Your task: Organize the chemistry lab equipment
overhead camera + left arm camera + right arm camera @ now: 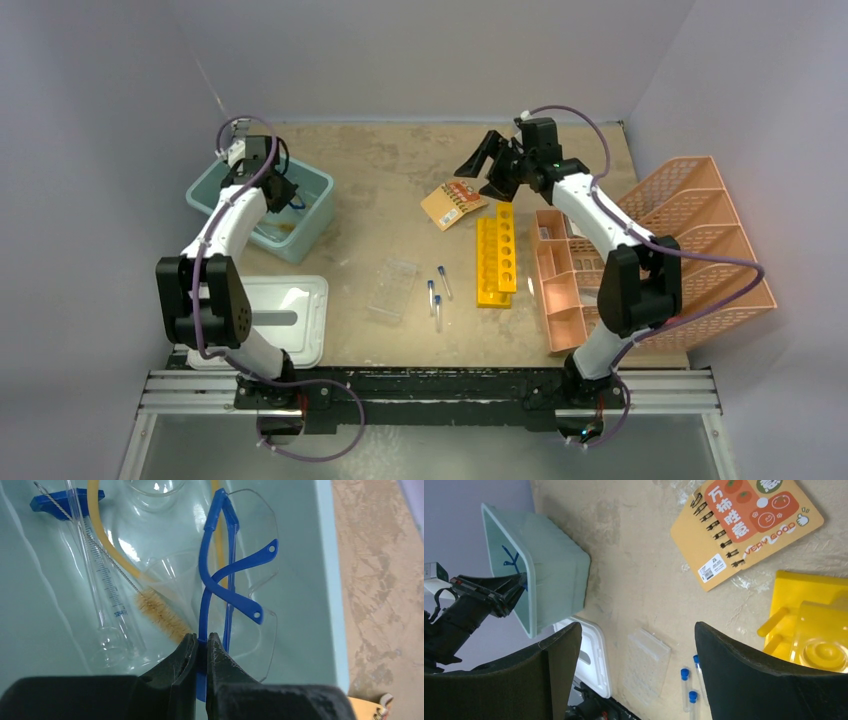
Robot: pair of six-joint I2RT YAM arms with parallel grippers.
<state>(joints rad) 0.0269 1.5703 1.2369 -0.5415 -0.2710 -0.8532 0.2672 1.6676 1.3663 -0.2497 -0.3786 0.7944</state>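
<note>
The bin's bottom by the yellow tubing (289, 222) lies below my left gripper. My left gripper should next go down deeper into the teal bin and let go of the blue arm of the safety glasses.
My left gripper (283, 192) is down inside the teal bin (316, 216). In the left wrist view it (201, 640) is shut on the blue arm of clear safety glasses (252, 565). A thin brush (160, 612) and a graduated glass tube (107, 590) lie beside them. My right gripper (487, 168) is open and empty above the table at the back. Three blue-capped tubes (437, 295) lie loose next to a clear plastic case (392, 288). Both also show in the right wrist view, the tubes (685, 687) and the case (649, 662). One yellow rack (497, 260) stands on the table.
An orange spiral notebook (455, 203) lies under my right gripper. A salmon-pink mesh organiser (660, 260) stands at the right. A white lid (295, 315) lies at the near left. Yellow tubing (100, 525) and clear glassware are in the bin.
</note>
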